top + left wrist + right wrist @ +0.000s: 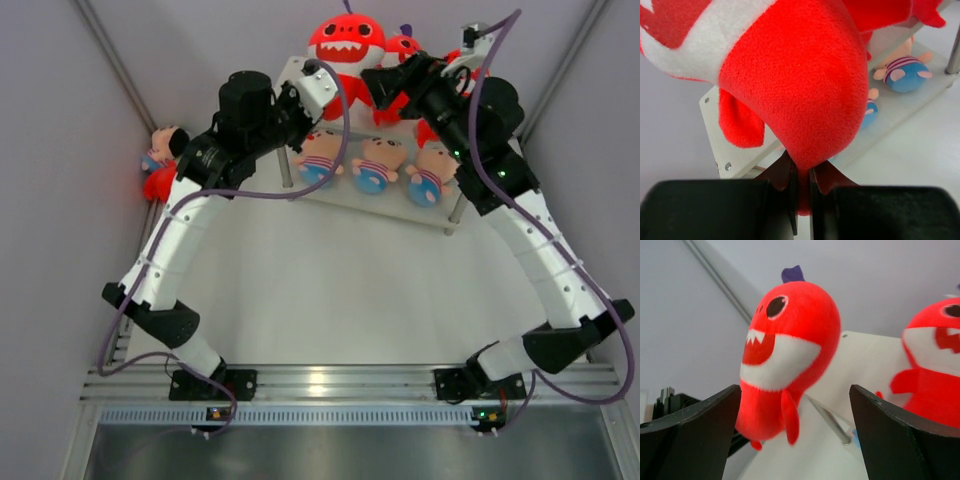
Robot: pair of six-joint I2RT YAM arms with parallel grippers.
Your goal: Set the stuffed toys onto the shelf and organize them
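Observation:
The red shark should go outward and down with my left gripper, onto the end of the shelf's top level, which is empty beside the second shark.
My left gripper is shut on the bottom of a red shark and holds it over the left end of the shelf's top tier. My right gripper is open and empty, its fingers either side of that shark but apart from it. A second shark stands on the top tier, and a third shows partly behind my right wrist. Three dolls lie side by side on the lower tier.
A doll and a red toy lie on the table by the left wall. Grey walls close in left, right and behind the shelf. The shelf's silver legs stand at its corners.

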